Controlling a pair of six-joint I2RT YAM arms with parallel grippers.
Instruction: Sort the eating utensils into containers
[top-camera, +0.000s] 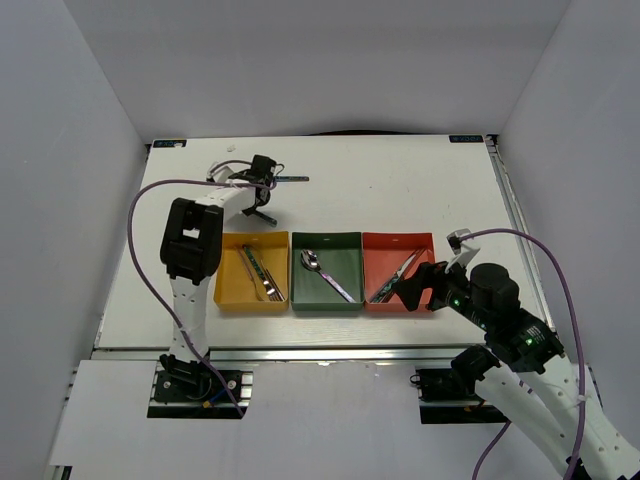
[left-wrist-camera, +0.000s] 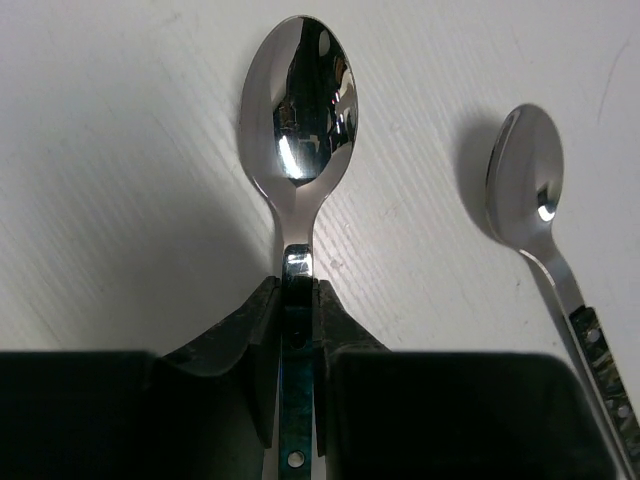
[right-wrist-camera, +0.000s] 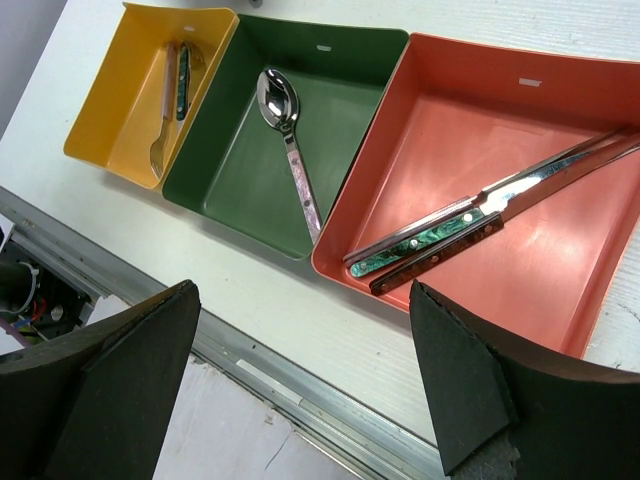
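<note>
I will lift my left gripper, carry the silver spoon back and right in the top view to the spoon-holding green tray (top-camera: 335, 268), lower and release.
My left gripper (top-camera: 266, 180) is at the far left of the table, shut on the teal handle of a silver spoon (left-wrist-camera: 300, 100), held just over the white table top. A second spoon (left-wrist-camera: 527, 180) lies on the table to its right; it also shows in the top view (top-camera: 262, 214). The yellow tray (top-camera: 228, 272) holds a few utensils (right-wrist-camera: 172, 95). The green tray (top-camera: 345, 262) holds a pink-handled spoon (right-wrist-camera: 287, 130). The red tray (top-camera: 420, 262) holds three knives (right-wrist-camera: 480, 210). My right gripper (right-wrist-camera: 302, 300) is open and empty, above the red tray's near edge.
The three trays stand in a row near the table's front edge (top-camera: 330, 350). White walls close in the left, right and back. A metal rail (right-wrist-camera: 330, 400) runs along the front edge under my right gripper.
</note>
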